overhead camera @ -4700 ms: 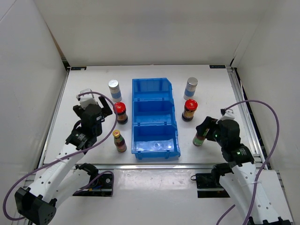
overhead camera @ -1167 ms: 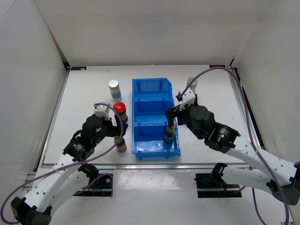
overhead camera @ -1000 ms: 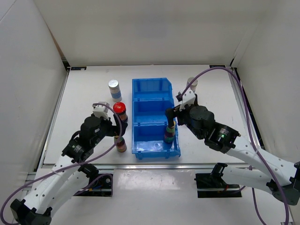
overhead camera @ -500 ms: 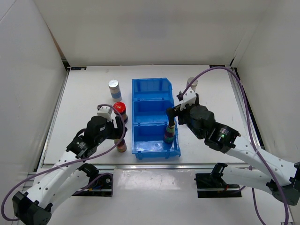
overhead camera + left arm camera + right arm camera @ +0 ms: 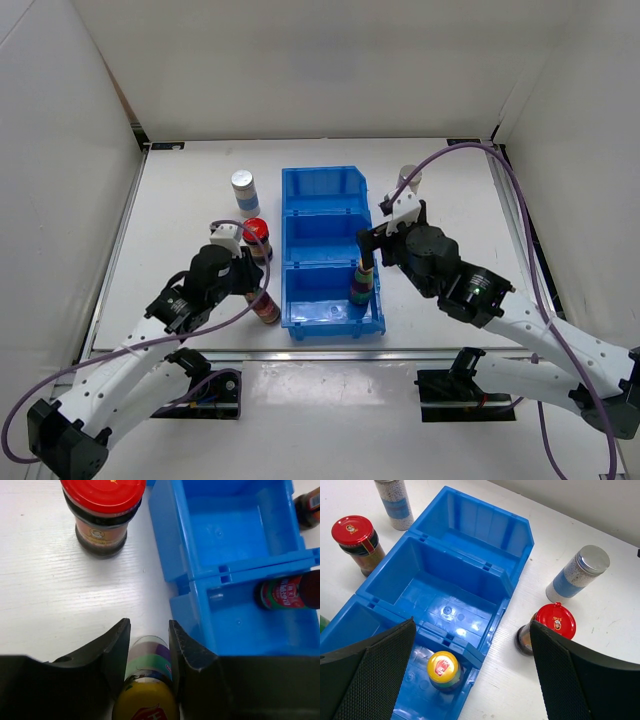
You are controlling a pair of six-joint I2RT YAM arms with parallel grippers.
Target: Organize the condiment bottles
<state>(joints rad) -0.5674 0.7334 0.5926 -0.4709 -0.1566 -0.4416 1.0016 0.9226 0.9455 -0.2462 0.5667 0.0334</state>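
Note:
My left gripper will next go up over the bin's side and then down into the free side of the bin's near section, because that free side is to its right in the top view.
My left gripper (image 5: 148, 642) is shut on a slim green-labelled, yellow-capped bottle (image 5: 148, 677) that stands just left of the blue bin (image 5: 290, 255), seen from above at bottle (image 5: 264, 305). A second yellow-capped bottle (image 5: 443, 670) stands in the bin's near compartment. My right gripper (image 5: 472, 630) hangs open above it, holding nothing. One red-capped jar (image 5: 257, 236) and one white-blue bottle (image 5: 244, 190) stand left of the bin. Right of it are another red-capped jar (image 5: 547, 627) and a silver-lidded bottle (image 5: 577, 572).
The bin's middle compartment (image 5: 452, 587) and far compartment (image 5: 482, 535) hold nothing. The bin wall (image 5: 175, 555) runs close along the right side of my left fingers. White walls enclose the table on three sides.
My left gripper has closed on the slim bottle beside the bin, and the bottle has shifted slightly towards the bin. The right arm has risen and moved over the bin.

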